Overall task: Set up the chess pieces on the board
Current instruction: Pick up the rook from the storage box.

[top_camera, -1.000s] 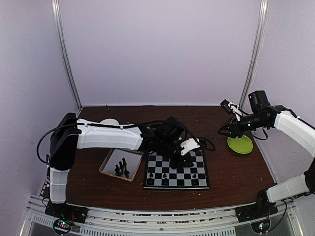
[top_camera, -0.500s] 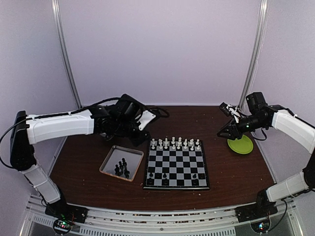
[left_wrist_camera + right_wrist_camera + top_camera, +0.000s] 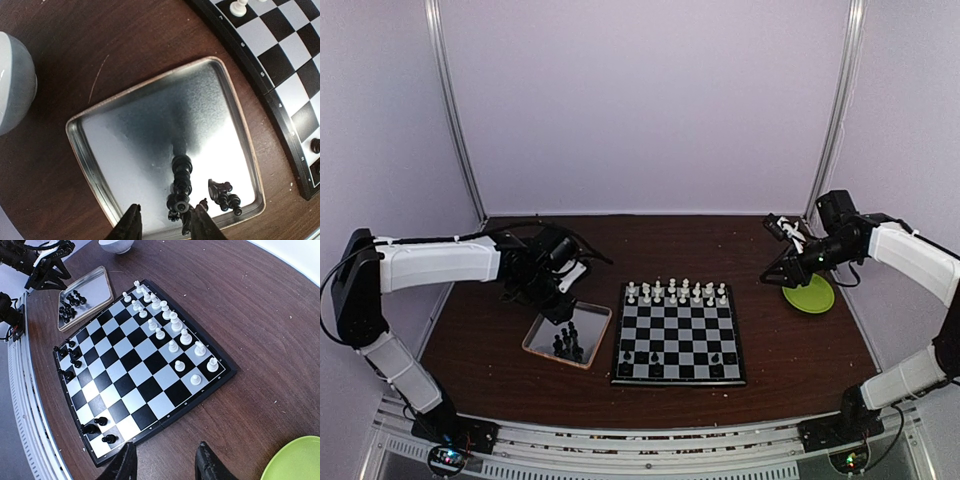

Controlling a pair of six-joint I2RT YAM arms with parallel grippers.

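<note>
My left gripper will next lower, fingers open, into the silver tray [image 3: 115, 145] onto a black piece's notched head, since that end sticks out of the heap.
The board [image 3: 680, 340] lies mid-table, with white chess pieces [image 3: 675, 292] filling its two far rows and a few black ones [image 3: 655, 357] on the near rows. Several more black pieces [image 3: 181, 186] lie in a heap in the silver tray [image 3: 115, 145], left of the board. My left gripper [image 3: 167, 227] hangs open just over the tray's near edge, its fingertips either side of the heap's end, gripping nothing. My right gripper [image 3: 165, 467] stands open and empty above bare wood off the board's [image 3: 145, 365] right side.
A green plate [image 3: 808, 295] sits at the right under the right arm, also in the right wrist view [image 3: 295, 460]. A pale bowl [image 3: 12, 85] stands just beyond the tray [image 3: 545, 345]. Brown tabletop surrounds the board.
My left arm has swung back from over the board to the tray at the left, and its jaws have widened a little. The right arm has barely moved.
</note>
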